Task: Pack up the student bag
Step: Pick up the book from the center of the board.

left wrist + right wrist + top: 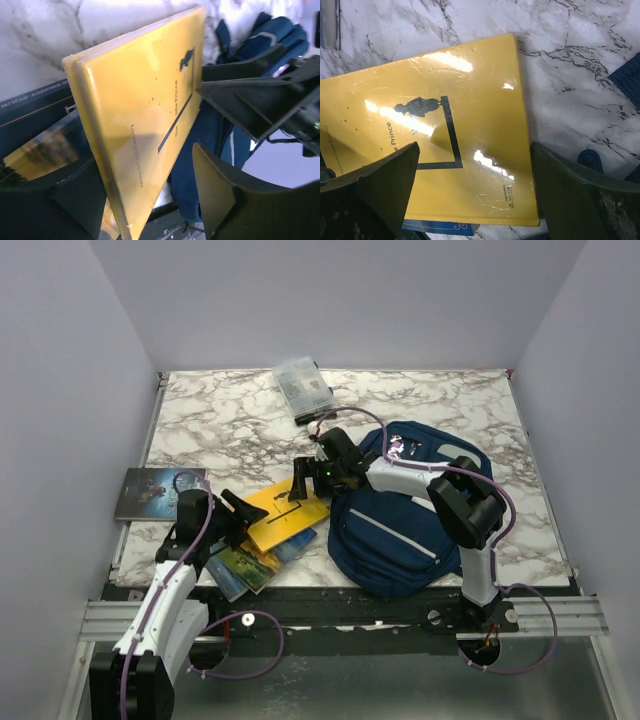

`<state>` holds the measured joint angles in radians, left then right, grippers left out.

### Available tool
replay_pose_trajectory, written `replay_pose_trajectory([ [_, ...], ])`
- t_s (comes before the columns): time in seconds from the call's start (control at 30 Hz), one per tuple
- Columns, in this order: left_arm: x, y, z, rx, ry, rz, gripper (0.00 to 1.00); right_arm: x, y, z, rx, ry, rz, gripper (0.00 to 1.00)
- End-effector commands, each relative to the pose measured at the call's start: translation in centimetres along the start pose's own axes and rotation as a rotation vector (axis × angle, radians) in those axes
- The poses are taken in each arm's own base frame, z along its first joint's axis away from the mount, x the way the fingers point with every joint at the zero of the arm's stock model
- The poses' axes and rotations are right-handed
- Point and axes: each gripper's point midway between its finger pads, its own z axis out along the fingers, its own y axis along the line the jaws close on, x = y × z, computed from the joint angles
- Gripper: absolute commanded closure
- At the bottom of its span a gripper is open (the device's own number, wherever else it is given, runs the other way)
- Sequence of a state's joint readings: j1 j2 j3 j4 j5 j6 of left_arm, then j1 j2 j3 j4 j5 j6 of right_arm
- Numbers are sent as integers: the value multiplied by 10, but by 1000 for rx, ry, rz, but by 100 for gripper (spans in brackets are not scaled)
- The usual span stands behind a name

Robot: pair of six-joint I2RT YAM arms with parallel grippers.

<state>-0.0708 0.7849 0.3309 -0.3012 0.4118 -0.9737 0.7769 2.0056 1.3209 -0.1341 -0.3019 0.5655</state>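
Note:
The bag lies flat and shut, so the robot's right gripper should move back and to the right in the top view, onto the bag's fabric (366,537) beside the white stripe.
The student bag (400,530), a navy backpack, lies flat at the right front of the table. To its left a yellow book (283,515) lies on a stack of other books. My left gripper (245,512) straddles the near left edge of the yellow book (145,115). One finger is against the book; the other finger (215,190) stands apart from the cover, so the left gripper (145,162) is open. My right gripper (298,485) hovers open over the book's far right end. In the right wrist view the cover (470,125) fills the space between the right gripper's (475,150) jaws.
A clear plastic pouch (303,387) lies at the back of the marble table (220,415). A dark book (158,492) overhangs the left edge. Picture books (250,562) and a blue one (440,227) lie under the yellow book. Grey walls enclose three sides.

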Motion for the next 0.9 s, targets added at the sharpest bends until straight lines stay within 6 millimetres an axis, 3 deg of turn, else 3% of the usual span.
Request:
replay_pose_trajectory([
  [0.0, -15, -48, -15, 244, -107, 78, 36, 17, 16, 4, -106, 51, 55, 5],
  [0.1, -12, -53, -17, 267, -82, 92, 38, 16, 25, 2, -151, 45, 70, 5],
  [0.27, -12, -62, -16, 275, -44, 146, 52, 11, 38, -7, -193, 39, 77, 5],
  [0.4, -17, -69, -21, 261, -54, 201, 75, 4, 44, -25, -175, 31, 44, 5],
  [0.47, -22, -70, -26, 221, -73, 234, 87, -1, 31, -41, -57, 24, -14, 5],
  [0.57, -27, -73, -39, 180, -90, 291, 98, -6, -6, -85, 206, 0, -128, 4],
  [0.67, -30, -78, -54, 149, -111, 330, 100, -9, -41, -142, 462, -23, -240, 3],
  [0.77, -31, -84, -65, 140, -120, 356, 100, 0, -61, -198, 608, -19, -345, 3],
  [0.83, -30, -86, -70, 141, -117, 367, 100, 13, -68, -220, 659, -23, -413, 3],
  [0.87, -29, -88, -71, 145, -115, 370, 100, 17, -63, -228, 640, -43, -444, 3],
])
